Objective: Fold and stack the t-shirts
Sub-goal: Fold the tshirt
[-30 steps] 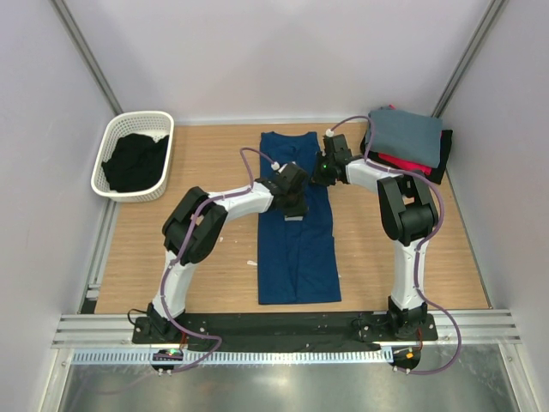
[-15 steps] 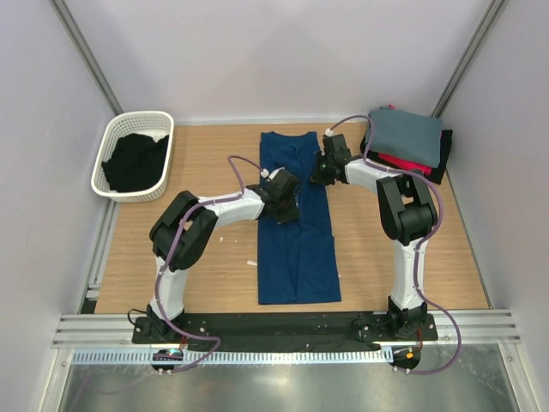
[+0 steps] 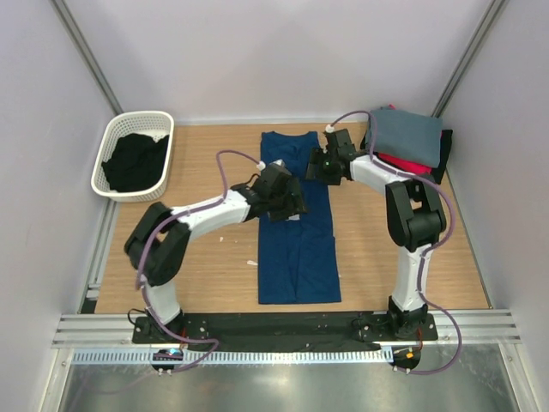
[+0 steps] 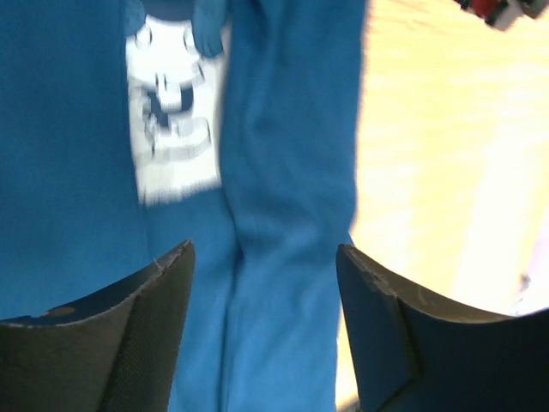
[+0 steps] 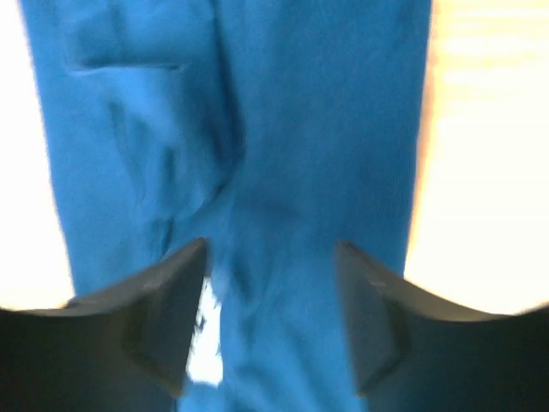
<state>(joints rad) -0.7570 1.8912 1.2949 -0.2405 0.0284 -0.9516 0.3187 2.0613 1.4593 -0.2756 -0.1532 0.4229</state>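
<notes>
I will next move my left gripper back and down onto the navy blue t-shirt's near basket-side corner, because both sides of the t-shirt are folded in.
The navy blue t-shirt lies as a long narrow strip down the middle of the table, both sides folded in. Its pale chest print peeks out between the folded flaps. My left gripper hovers over the strip's middle, open, with only blue cloth below the jaws. My right gripper is open over the strip's upper right edge, holding nothing. A stack of folded t-shirts sits at the back right: grey on top, then red, then black.
A white basket at the back left holds dark crumpled cloth. Bare wooden table lies on both sides of the strip. Grey walls close in the left, right and back.
Both grippers have gone from shut to open, letting go of the navy cloth. The left arm's elbow swung out to the left; the right gripper drew back slightly toward the far end.
</notes>
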